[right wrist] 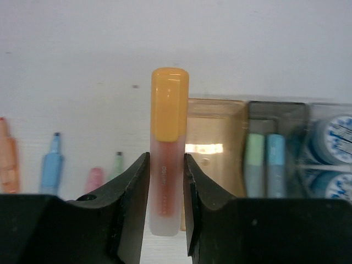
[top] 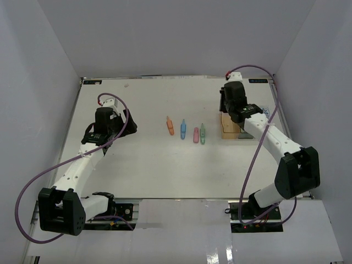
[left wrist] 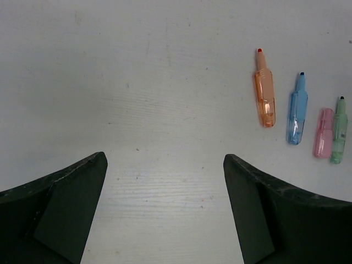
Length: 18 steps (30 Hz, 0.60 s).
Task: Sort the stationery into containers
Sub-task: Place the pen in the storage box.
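Similar capped sticks already lie in the smoky grey bin. My right gripper will next move across the amber bin (right wrist: pixel 217 137) and down into the grey one to release the stick.
My right gripper (right wrist: pixel 166 165) is shut on an orange-capped stick (right wrist: pixel 168 137) and holds it level above the table, just left of the amber bin (right wrist: pixel 217 137). The smoky grey bin (right wrist: pixel 275 113) holds a mint stick (right wrist: pixel 253 159) and a light blue stick (right wrist: pixel 275 159). The clear bin (right wrist: pixel 316 118) holds the two blue-and-white tubs (right wrist: pixel 336 135). Orange (left wrist: pixel 264 93), blue (left wrist: pixel 297 113), pink (left wrist: pixel 323 133) and green (left wrist: pixel 339 129) sticks lie in a row mid-table. My left gripper (left wrist: pixel 165 157) is open and empty, to their left.
In the top view the right arm (top: pixel 264 135) hangs over the amber bin (top: pixel 230 129) and hides most of the other bins. The sticks (top: pixel 183 130) lie between the two arms. White walls enclose the table on three sides.
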Available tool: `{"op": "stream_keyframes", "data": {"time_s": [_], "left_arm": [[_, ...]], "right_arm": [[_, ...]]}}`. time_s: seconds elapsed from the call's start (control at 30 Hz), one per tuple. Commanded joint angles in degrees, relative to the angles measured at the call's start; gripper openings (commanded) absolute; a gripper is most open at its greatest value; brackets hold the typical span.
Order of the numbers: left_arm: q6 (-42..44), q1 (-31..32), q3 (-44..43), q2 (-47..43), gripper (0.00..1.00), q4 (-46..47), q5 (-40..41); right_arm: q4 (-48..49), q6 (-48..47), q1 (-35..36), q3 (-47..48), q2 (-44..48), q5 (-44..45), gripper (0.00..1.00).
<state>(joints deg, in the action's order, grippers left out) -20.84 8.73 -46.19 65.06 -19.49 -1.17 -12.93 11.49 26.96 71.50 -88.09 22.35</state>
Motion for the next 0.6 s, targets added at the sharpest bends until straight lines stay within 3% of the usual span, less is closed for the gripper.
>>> {"op": "stream_keyframes", "data": {"time_s": [0.0,0.13,0.33,0.5,0.53,0.57], "left_arm": [[-0.1,-0.2,0.1,-0.6,0.98,-0.2,-1.0],[-0.1,-0.2,0.1,-0.5,0.98,-0.2,-1.2],[0.0,-0.2,0.1,-0.5,0.98,-0.2,-1.3],[0.2,-0.3,0.2,-0.5,0.98,-0.2,-0.9],[0.1,-0.2,0.2,-0.5,0.98,-0.2,-0.9],[0.1,-0.2,0.2,-0.4,0.98,-0.2,-0.9]], "right_arm": [[-0.4,-7.2,-7.0,-6.3,3.3,0.6,0.12],[0.3,-9.1,-15.8,-10.6,5.0,-2.1,0.13],[0.4,-10.1,-20.0,-10.2,-1.1,-8.0,0.16],[0.4,-9.0,-20.2,-10.0,-3.7,-6.1,0.4],[0.4,-9.0,-20.2,-10.1,-3.7,-5.7,0.49],[0.4,-9.3,-20.2,-10.0,-3.5,-5.4,0.51]]}}
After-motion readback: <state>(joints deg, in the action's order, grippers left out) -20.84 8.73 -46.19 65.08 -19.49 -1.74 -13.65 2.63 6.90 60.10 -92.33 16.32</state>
